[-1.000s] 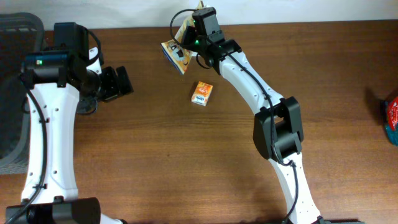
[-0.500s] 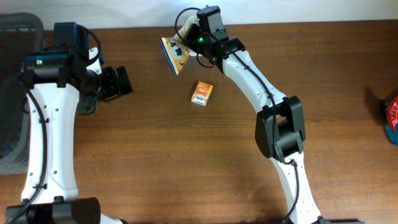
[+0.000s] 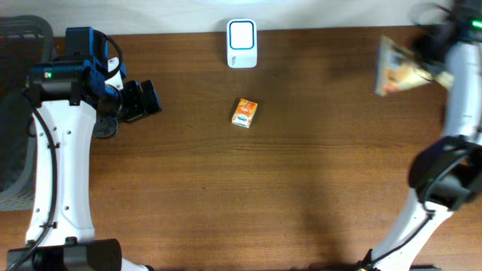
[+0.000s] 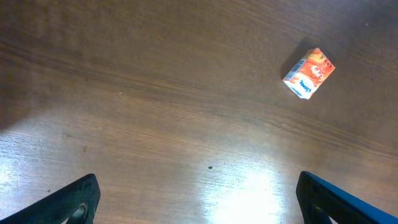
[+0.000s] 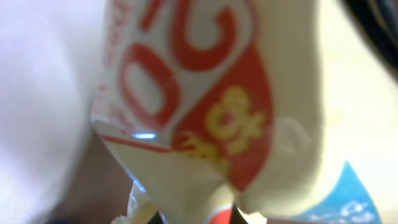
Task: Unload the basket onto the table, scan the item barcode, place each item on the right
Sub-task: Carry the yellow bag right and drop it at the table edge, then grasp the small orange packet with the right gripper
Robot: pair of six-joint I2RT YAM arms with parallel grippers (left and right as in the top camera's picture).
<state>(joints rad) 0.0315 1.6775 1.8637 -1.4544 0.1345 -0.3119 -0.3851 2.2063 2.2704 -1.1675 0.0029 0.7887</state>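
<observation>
I should move my right gripper to the right in the overhead view, toward the side edge of the table, and let go of the snack bag there, because it is clear of the scanner.
A white barcode scanner stands at the table's back edge, centre. My right gripper is far off at the back right, shut on a yellow and orange snack bag, which looks blurred. In the right wrist view the bag fills the picture and hides the fingers. A small orange box lies flat in front of the scanner, and it also shows in the left wrist view. My left gripper hangs open at the left with nothing in it, its fingertips wide apart over bare wood.
A dark mesh container sits beyond the table's left edge. The right arm's white links run down the right side of the table.
The right arm has swung from the scanner at the back centre to the far right, carrying the snack bag. The scanner is now uncovered. The left arm has not moved.
</observation>
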